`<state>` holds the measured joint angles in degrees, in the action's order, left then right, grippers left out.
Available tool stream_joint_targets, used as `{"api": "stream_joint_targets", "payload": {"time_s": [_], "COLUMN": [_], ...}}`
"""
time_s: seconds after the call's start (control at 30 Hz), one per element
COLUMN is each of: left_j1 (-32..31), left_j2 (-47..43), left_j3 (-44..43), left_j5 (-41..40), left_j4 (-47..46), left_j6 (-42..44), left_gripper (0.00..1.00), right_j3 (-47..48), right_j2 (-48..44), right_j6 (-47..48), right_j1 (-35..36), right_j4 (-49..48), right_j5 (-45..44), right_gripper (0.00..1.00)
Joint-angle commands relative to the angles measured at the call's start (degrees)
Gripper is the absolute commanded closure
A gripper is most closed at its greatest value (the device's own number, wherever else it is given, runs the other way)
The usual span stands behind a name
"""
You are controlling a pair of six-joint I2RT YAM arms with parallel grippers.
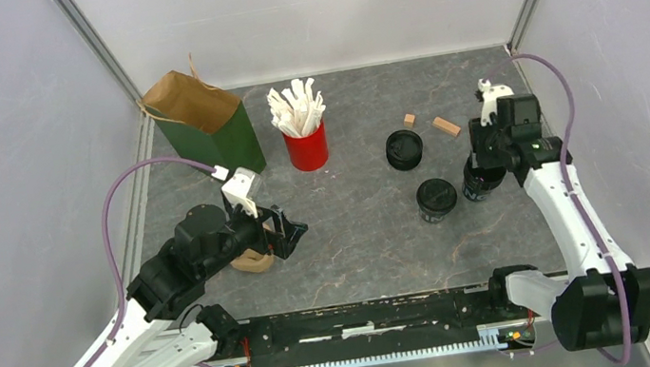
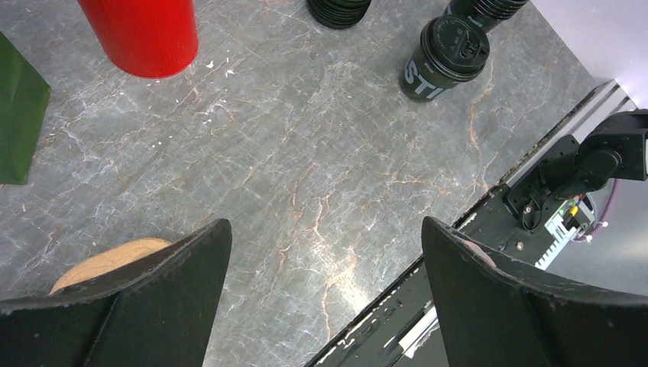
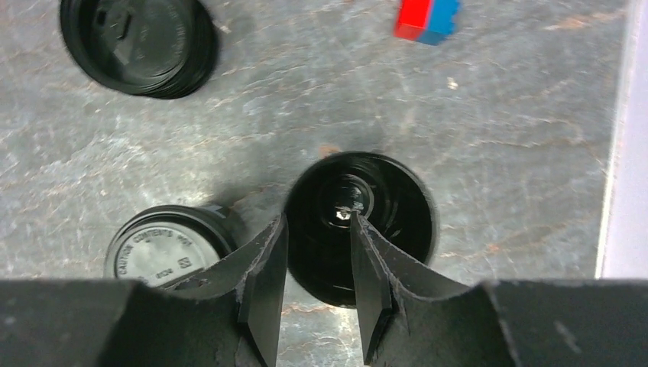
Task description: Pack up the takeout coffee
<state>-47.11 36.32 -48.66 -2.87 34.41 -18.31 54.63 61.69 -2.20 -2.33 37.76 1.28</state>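
The opening of the lidless cup has room for one finger. My right gripper should next move down and toward the takeout coffee (image 1: 437, 198) and put its fingers around the lidless cup's rim on that side.
The takeout coffee (image 1: 437, 198) is a short black cup with its lid on, standing right of centre. It also shows in the left wrist view (image 2: 447, 57), white lettering on its side, and in the right wrist view (image 3: 164, 248). Just right of it stands a lidless black cup (image 1: 480, 185) (image 3: 359, 218). My right gripper (image 1: 484, 169) (image 3: 317, 225) hangs over this cup's left rim, jaws apart, one finger outside the wall and one inside. My left gripper (image 1: 288, 232) (image 2: 325, 225) is wide open and holds nothing, high over the table's left half.
A stack of black lids (image 1: 405, 148) (image 3: 137, 46) lies behind the cups. A red cup of white sticks (image 1: 305, 133) and a green paper bag (image 1: 208, 128) stand at the back left. Small blocks (image 1: 446, 126) lie at the back right. A tan round object (image 1: 253, 263) sits under the left gripper.
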Motion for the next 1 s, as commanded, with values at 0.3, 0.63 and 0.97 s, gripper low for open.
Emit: {"api": "stream_joint_targets", "payload": {"time_s": [0.3,0.63,0.97], "left_j1": [-0.24,-0.26,-0.26], "left_j2": [0.08,-0.06,-0.01], "left_j3": [0.04,0.06,0.07], "left_j5": [-0.98,-0.92,-0.82], "left_j4": [0.06,0.13,0.08], "left_j6": [4.94,4.95,4.99], "left_gripper": [0.00,0.00,0.00], "right_j3": [-0.98,-1.79,-2.67], "right_j2": [3.00,3.96,4.53], "right_j6": [1.67,2.83,2.46], "right_j1": [8.25,8.42,8.50], "right_j4": [-3.34,-3.48,-3.66], "right_j5": [-2.94,-3.82,-4.89], "right_gripper": [0.59,0.63,0.69]}}
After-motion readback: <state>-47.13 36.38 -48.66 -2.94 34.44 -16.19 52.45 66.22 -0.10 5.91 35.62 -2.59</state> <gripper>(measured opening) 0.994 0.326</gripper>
